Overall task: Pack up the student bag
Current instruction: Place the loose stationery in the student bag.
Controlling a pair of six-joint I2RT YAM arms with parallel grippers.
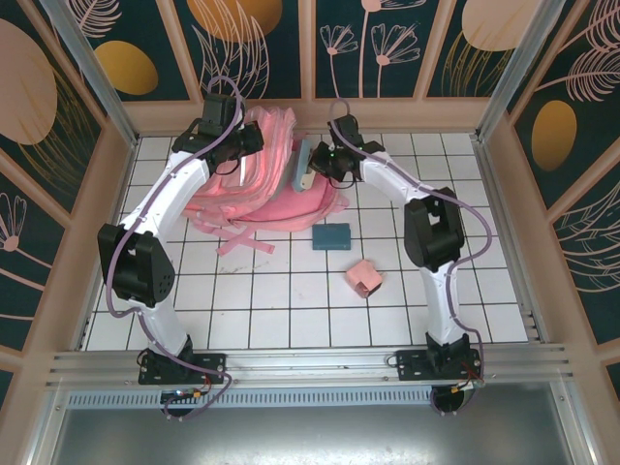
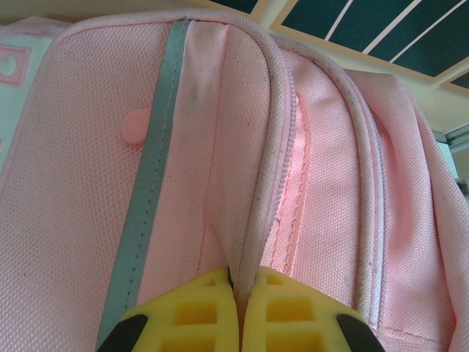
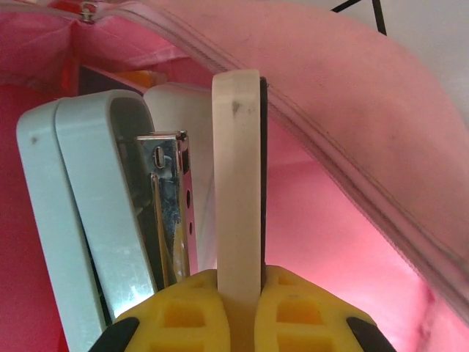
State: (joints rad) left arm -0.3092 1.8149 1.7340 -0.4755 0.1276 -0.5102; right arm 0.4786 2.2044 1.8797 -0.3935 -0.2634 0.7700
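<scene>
The robot needs to lower the stapler with its right gripper into the bag's opening [image 1: 291, 204] [image 3: 311, 202] below the gripper and let go of the stapler's cream base, since there is free room there.
The student bag [image 1: 262, 184], a large pink backpack, lies at the back of the tiled table between the two arms. My left gripper [image 2: 240, 282] is shut on a raised piped edge of the bag [image 2: 253, 220], beside its grey reflective strip [image 2: 150, 169]. My right gripper [image 3: 242, 282] is shut on the cream base of a pale blue stapler [image 3: 95, 220]. The stapler stands on end in the bag's open mouth, its metal magazine [image 3: 170, 205] showing. In the top view the stapler [image 1: 304, 165] sits at the bag's right edge, at my right gripper [image 1: 318, 167].
A teal box [image 1: 331, 235] and a small pink box-like object [image 1: 364, 277] lie on the white tiles in front of the bag. The bag's pink straps [image 1: 242, 242] trail toward the near side. Wooden walls fence in the table.
</scene>
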